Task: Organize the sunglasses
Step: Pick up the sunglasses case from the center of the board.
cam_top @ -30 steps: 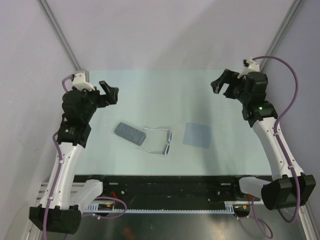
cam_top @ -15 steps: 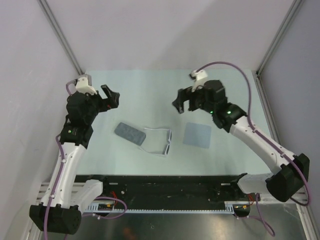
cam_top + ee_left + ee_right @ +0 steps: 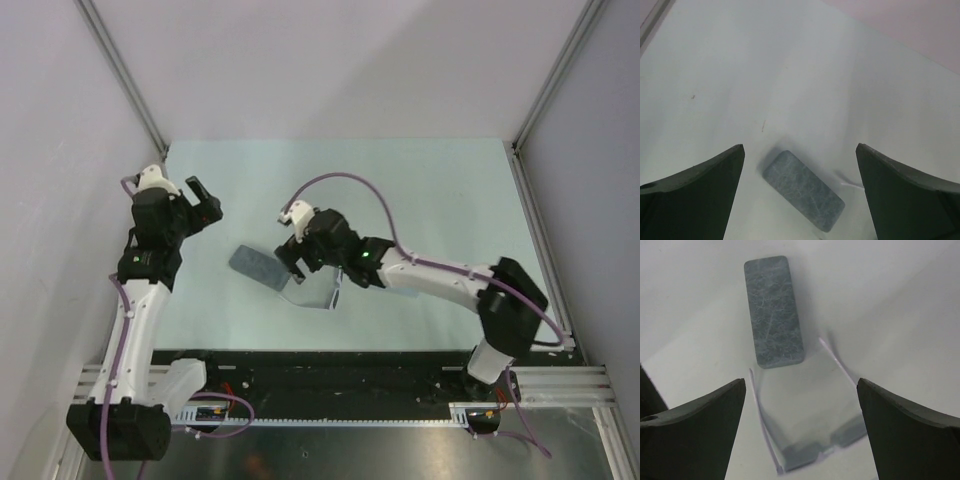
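Note:
I will next move my right gripper left in the top view and down to the grey case below it, with its open fingers astride the case's long sides.
The sunglasses (image 3: 799, 456) lie unfolded on the pale table, dark lenses toward the right arm and thin white arms stretching toward the grey case (image 3: 773, 310). My right gripper (image 3: 801, 381) hovers open above them, its fingers straddling the space between the two white arms, touching nothing. From above, the right gripper (image 3: 292, 258) covers only the far part of the sunglasses (image 3: 335, 293), beside the case (image 3: 258, 265). My left gripper (image 3: 205, 198) hangs open at the left, above and behind the case (image 3: 802, 190), with nothing between its fingers (image 3: 690, 195).
The right arm (image 3: 430, 278) stretches low across the table's middle from the near right. Metal frame posts (image 3: 125, 75) rise at the back corners, and a black rail (image 3: 340, 375) runs along the near edge.
The right arm swung from the far right across to the middle and came down over the sunglasses. The left gripper shifted slightly left and tilted toward the case.

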Controlling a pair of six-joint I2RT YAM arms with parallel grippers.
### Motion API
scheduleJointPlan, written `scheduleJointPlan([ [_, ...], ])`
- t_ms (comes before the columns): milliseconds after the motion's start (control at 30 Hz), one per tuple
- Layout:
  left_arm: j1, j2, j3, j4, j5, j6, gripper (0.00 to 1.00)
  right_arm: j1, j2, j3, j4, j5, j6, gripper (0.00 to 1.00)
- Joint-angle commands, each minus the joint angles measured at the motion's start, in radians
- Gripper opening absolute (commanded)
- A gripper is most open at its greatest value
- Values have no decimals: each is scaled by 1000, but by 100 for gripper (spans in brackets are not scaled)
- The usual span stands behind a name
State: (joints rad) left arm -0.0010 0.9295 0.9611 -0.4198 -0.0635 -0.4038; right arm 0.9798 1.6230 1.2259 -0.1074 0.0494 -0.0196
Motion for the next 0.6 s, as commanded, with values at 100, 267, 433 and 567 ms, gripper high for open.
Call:
scheduleJointPlan([
  [100, 107, 112, -61, -40, 139, -95, 100, 94, 236, 151, 210, 131, -34, 100],
  [267, 156, 173, -99, -40, 264, -110, 100, 117, 412, 263, 230, 150, -46, 100],
  [433, 170, 172, -110, -40, 272, -133, 100, 120, 508, 380, 169, 150, -45, 100],
  [567, 183, 166, -105, -40, 238, -144, 100, 120, 554, 408, 147, 138, -42, 99],
])
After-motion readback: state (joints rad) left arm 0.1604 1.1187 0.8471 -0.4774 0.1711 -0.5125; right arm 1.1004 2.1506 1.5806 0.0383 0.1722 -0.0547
